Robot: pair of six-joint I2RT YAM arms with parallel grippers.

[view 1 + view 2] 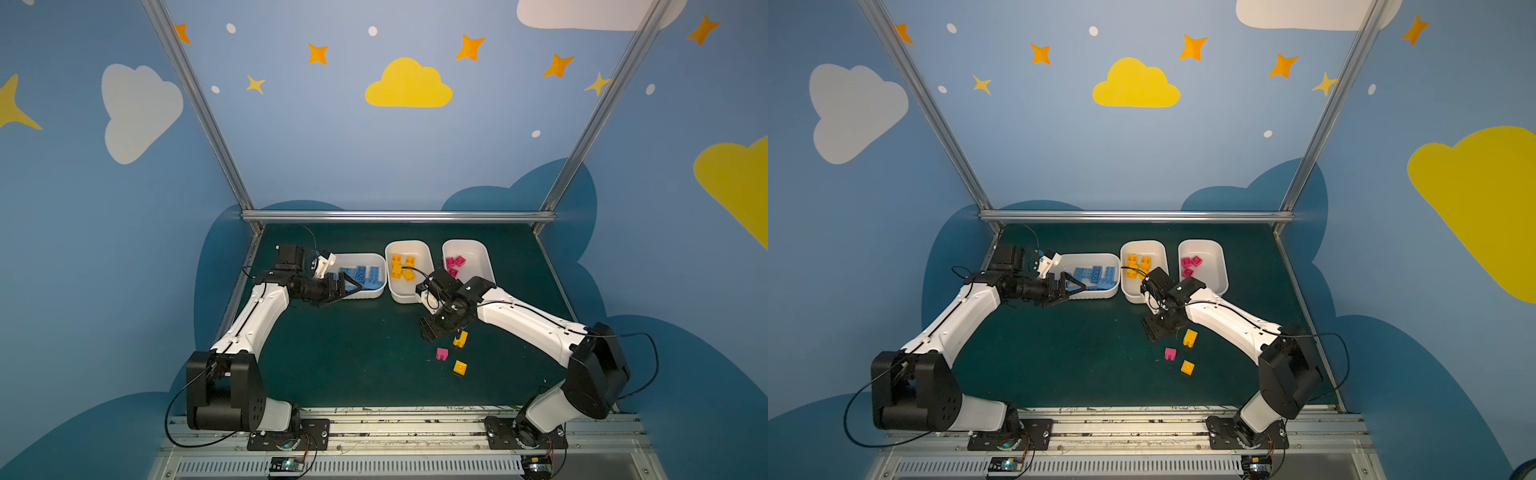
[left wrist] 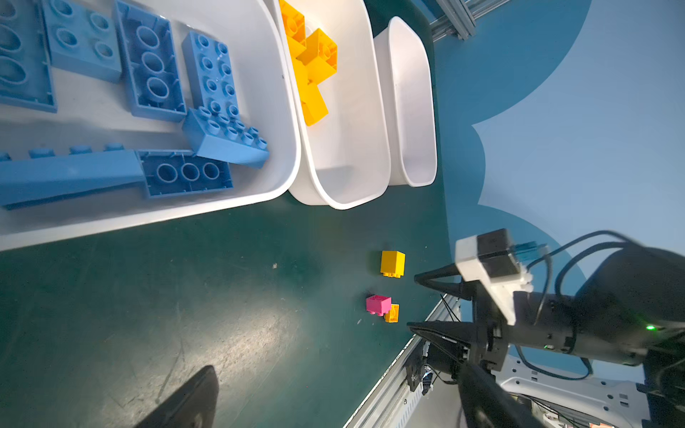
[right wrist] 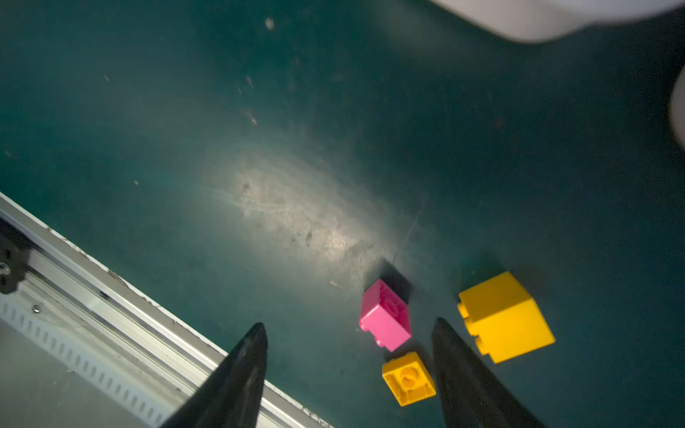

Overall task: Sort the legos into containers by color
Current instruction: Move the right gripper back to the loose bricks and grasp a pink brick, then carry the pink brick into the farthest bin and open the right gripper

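The right gripper shifts next toward the finger by the big yellow brick while lowering to close around the pink brick [image 1: 441, 353] [image 3: 385, 315], which lies below, nearer that finger.
Three white containers stand in a row at the back. The left one [image 1: 380, 266] holds blue legos [image 1: 361, 276], the middle one [image 1: 405, 293] yellow legos [image 1: 401, 266], the right one [image 1: 478, 259] pink legos [image 1: 455, 262]. Loose on the mat lie a big yellow brick [image 3: 506, 317], a pink brick [image 3: 385, 315] and a small yellow brick [image 3: 407, 378]. My right gripper [image 3: 348, 326] hangs open just short of them, nothing between its fingers; the pink brick lies ahead, nearer one finger. My left gripper [image 1: 349, 286] is open and empty over the blue container's front corner.
The green mat [image 1: 353, 353] ends in front at a metal rail [image 1: 407, 419] where both arm bases are bolted. Blue walls and aluminium posts [image 1: 399, 216] close off the back and sides. The right arm [image 2: 556, 315] shows in the left wrist view.
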